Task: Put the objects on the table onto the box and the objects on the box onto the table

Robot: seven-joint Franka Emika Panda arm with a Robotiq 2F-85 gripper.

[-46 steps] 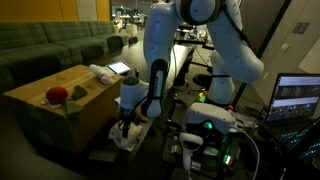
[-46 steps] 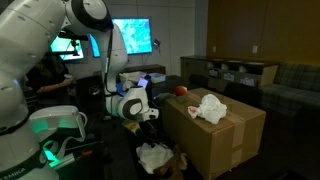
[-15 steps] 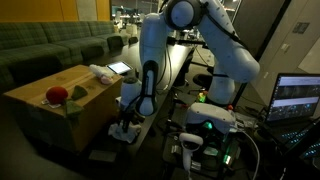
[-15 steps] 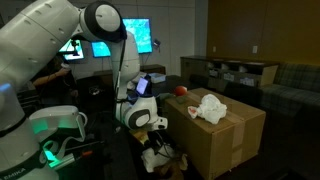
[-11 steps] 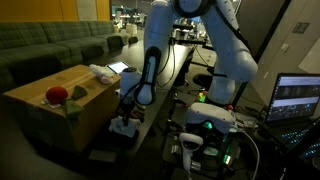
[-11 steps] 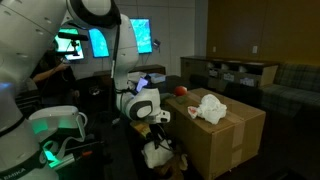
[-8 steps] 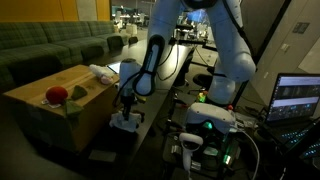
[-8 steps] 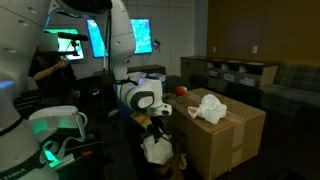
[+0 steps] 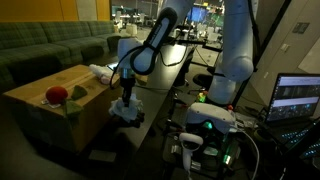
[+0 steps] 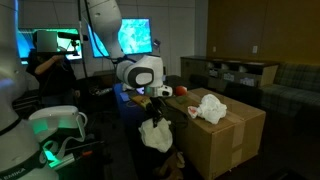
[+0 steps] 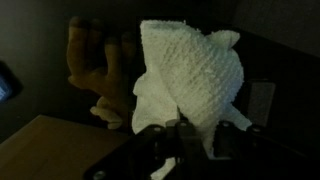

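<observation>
Next I need to raise my gripper, swing it outward and lower it to release over the cardboard top [image 9: 75,79], since the cloth hangs beside the box.
My gripper [image 9: 124,99] [image 10: 155,113] is shut on a white knitted cloth [image 9: 126,113] [image 10: 155,136], which hangs free in the air beside the box. In the wrist view the cloth [image 11: 190,75] fills the middle, pinched between the dark fingers [image 11: 160,142]. The tan cardboard box [image 9: 45,108] [image 10: 222,140] carries a red object [image 9: 56,95] [image 10: 181,91] and another white cloth [image 9: 100,72] [image 10: 210,106]. The black table [image 9: 160,88] runs behind the held cloth.
A tan plush-looking thing [image 11: 95,60] shows beyond the cloth in the wrist view. A tablet [image 9: 119,68] lies at the table's far end. A green sofa [image 9: 45,45] stands behind the box. A laptop [image 9: 297,98] and the robot base with green lights [image 9: 210,125] are close by.
The arm has risen, lifting the white cloth from low beside the box up to about the height of the box top. The jaws closed on it.
</observation>
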